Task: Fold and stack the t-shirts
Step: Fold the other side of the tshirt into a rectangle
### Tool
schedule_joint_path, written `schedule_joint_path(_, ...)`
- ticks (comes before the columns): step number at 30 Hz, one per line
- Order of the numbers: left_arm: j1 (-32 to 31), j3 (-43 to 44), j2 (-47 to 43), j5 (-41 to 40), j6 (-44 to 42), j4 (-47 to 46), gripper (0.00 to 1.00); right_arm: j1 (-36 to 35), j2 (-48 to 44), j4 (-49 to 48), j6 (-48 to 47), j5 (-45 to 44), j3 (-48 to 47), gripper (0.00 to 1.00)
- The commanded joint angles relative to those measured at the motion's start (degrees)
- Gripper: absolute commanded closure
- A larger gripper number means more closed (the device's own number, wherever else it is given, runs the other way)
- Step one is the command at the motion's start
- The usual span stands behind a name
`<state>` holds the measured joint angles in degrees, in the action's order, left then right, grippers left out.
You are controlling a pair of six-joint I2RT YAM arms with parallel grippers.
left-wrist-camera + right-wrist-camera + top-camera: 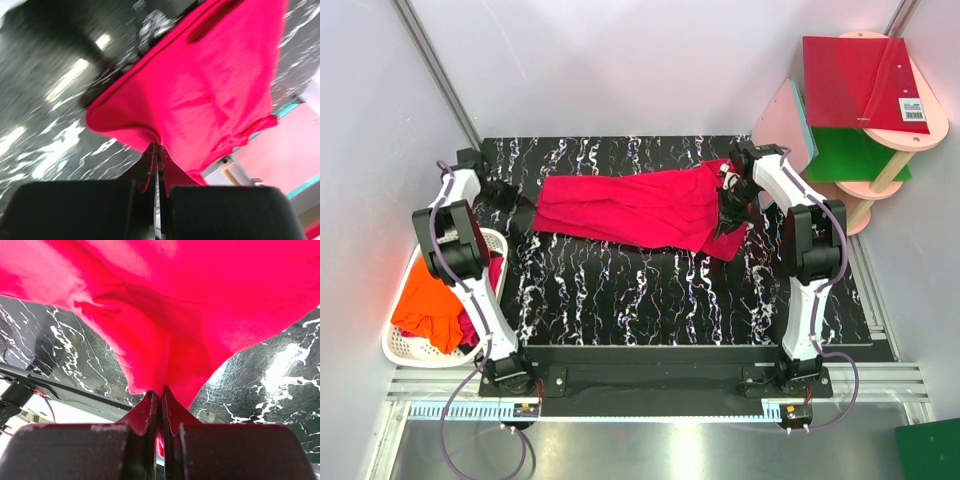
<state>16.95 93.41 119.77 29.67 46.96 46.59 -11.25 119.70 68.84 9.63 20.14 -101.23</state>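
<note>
My right gripper is pinching its end of the crimson t-shirt [630,208]. It will move away from my base and turn, and it will draw that end toward the table's far edge.
A crimson t-shirt [630,208] is stretched across the far half of the black marbled table [650,290]. My left gripper [520,205] is shut on its left edge; in the left wrist view the gripper [158,147] pinches the cloth [200,95] between closed jaws. My right gripper [728,212] is shut on the shirt's right end; in the right wrist view the gripper [160,390] holds the cloth [165,305], which hangs above the table. An orange t-shirt [428,305] and another crimson one [492,275] lie in a white basket [395,350] at the left.
A small round stand [880,160] at the back right holds a rigid red board [855,80], a green board [850,155] and a pink square board with teal edge [785,125]. A green object [930,450] lies at the bottom right, off the table.
</note>
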Motion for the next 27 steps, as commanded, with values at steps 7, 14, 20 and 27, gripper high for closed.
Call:
schedule_joint_path(7,-2.3,12.3,8.7,5.3,4.6,-3.3,0.60,-0.4,1.9,0.2,-0.2,-1.1,-4.0,0.97)
schedule_joint_path(14,-3.1,13.7,8.8,5.1,4.4,-3.4,0.01,-0.4,2.8,0.6,0.4,-1.2,-7.3,0.97)
schedule_joint_path(20,-5.0,15.0,7.2,6.2,2.8,-4.8,0.01,-0.4,4.1,0.2,0.4,-3.0,-13.2,0.97)
schedule_joint_path(27,-7.5,11.9,8.5,5.1,2.9,-5.2,0.01,-0.3,9.7,-2.2,0.7,-10.4,-22.4,0.95)
